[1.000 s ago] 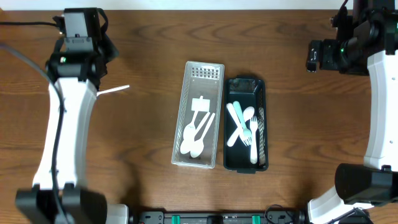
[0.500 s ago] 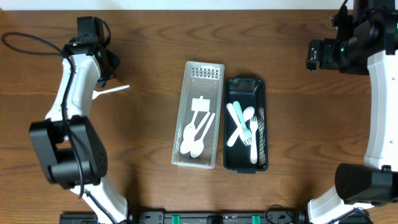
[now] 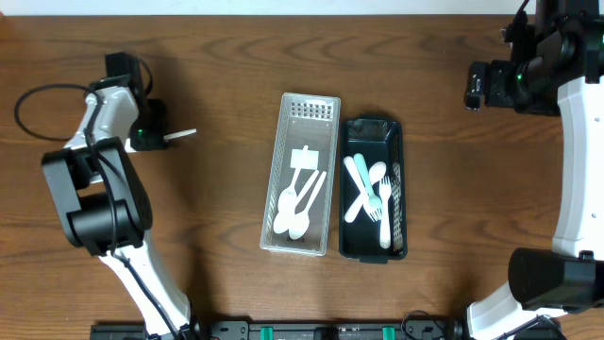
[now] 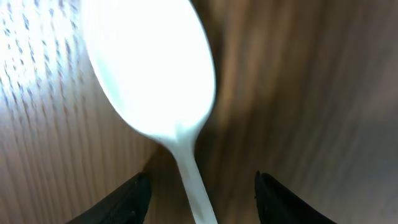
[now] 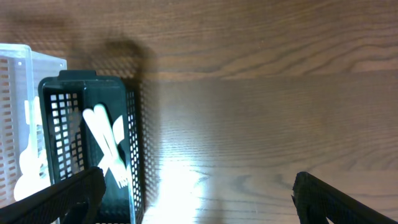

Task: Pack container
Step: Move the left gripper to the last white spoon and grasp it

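The spoon's handle near the bowl [image 4: 193,186] lies between the open fingers. The left gripper stays low and draws its fingers together onto that part of the handle next.
A white plastic spoon [image 4: 149,68] lies on the wooden table at the far left; only its handle [image 3: 181,134] shows from overhead. My left gripper [image 3: 151,138] is down over it. In the left wrist view the gripper [image 4: 202,182] is open, the thin handle running between the two dark fingertips [image 4: 135,198] with a gap on each side. The white perforated container [image 3: 327,123] holds white spoons. Beside it the black container [image 3: 371,129] holds a teal fork and white forks. My right gripper [image 3: 475,85] hovers at the upper right, open and empty [image 5: 199,199].
The two containers stand side by side at the table's centre, touching. A black cable [image 3: 38,99] loops beside the left arm near the left edge. Bare wood lies between the spoon and the white container, and to the right of the black one [image 5: 261,124].
The left arm has folded back toward the left edge and its gripper has come down from the far edge onto the spoon. The spoon, the containers and the right arm have not moved.
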Tool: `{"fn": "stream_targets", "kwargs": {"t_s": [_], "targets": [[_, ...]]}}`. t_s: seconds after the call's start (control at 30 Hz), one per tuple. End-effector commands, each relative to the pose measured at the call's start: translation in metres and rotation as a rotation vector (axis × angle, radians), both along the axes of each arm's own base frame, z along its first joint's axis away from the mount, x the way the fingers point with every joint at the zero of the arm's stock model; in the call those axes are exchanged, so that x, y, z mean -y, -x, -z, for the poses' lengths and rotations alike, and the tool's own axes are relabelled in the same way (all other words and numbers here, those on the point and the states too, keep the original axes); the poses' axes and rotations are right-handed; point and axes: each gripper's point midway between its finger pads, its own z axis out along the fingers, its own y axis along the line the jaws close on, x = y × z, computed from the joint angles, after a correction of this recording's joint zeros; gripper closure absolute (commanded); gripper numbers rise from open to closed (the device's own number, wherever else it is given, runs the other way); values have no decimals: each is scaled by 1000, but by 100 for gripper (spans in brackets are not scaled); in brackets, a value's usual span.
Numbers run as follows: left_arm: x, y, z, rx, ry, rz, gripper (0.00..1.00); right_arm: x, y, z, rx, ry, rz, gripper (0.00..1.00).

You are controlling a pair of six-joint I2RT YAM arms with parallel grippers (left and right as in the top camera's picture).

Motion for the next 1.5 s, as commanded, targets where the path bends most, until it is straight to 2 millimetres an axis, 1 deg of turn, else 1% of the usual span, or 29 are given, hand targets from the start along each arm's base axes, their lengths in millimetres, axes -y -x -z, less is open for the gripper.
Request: {"fn": "stream_targets", "kwargs": {"t_s": [0.0, 0.27, 0.33, 0.37, 0.4, 0.43, 0.5, 0.63, 0.7, 0.9, 1.0, 1.03, 1.07, 1.1, 1.2, 1.27, 1.4, 1.47], "targets": [[0, 3, 4, -6, 38, -45, 43, 1, -2, 0, 2, -9, 28, 1], [-10, 6, 6, -11, 27, -65, 44, 1, -2, 0, 2, -15, 45, 1], [-10, 6, 6, -13, 27, -65, 52, 1, -1, 0, 2, -15, 45, 1], [-10, 6, 6, -13, 28, -65, 60, 1, -2, 0, 2, -15, 45, 1], [-10, 7, 7, -17, 29, -65, 66, 1, -1, 0, 2, -15, 45, 1], [-9, 8, 7, -20, 31, -65, 67, 1, -1, 0, -1, -15, 45, 1], [-8, 9, 7, -24, 33, -64, 67, 1, 1, 0, -10, -15, 45, 1], [-7, 15, 8, -51, 41, -85, 71, 1, 5, 2, -24, -15, 45, 1], [-7, 18, 8, -60, 44, -90, 75, 1, 5, 2, -27, -15, 44, 1], [-5, 22, 9, -80, 48, -92, 77, 1, 9, 3, -42, -15, 42, 1], [-6, 23, 9, -82, 46, -92, 82, 1, 9, 3, -42, -15, 42, 1], [-5, 23, 9, -84, 47, -92, 81, 1, 9, 3, -42, -15, 42, 1], [-6, 23, 9, -83, 46, -92, 87, 1, 9, 3, -41, -15, 42, 1], [-5, 23, 9, -84, 47, -92, 89, 1, 9, 3, -42, -15, 42, 1], [-5, 24, 9, -86, 47, -91, 90, 1, 9, 3, -42, -14, 42, 1], [-5, 24, 9, -87, 47, -87, 94, 1, 9, 3, -41, -14, 42, 1], [-4, 26, 8, -92, 44, -37, 94, 1, 8, 3, -39, -11, 43, 1], [-4, 25, 4, -85, 36, 19, 94, 3, 8, 3, -39, 0, 47, 1]]}}
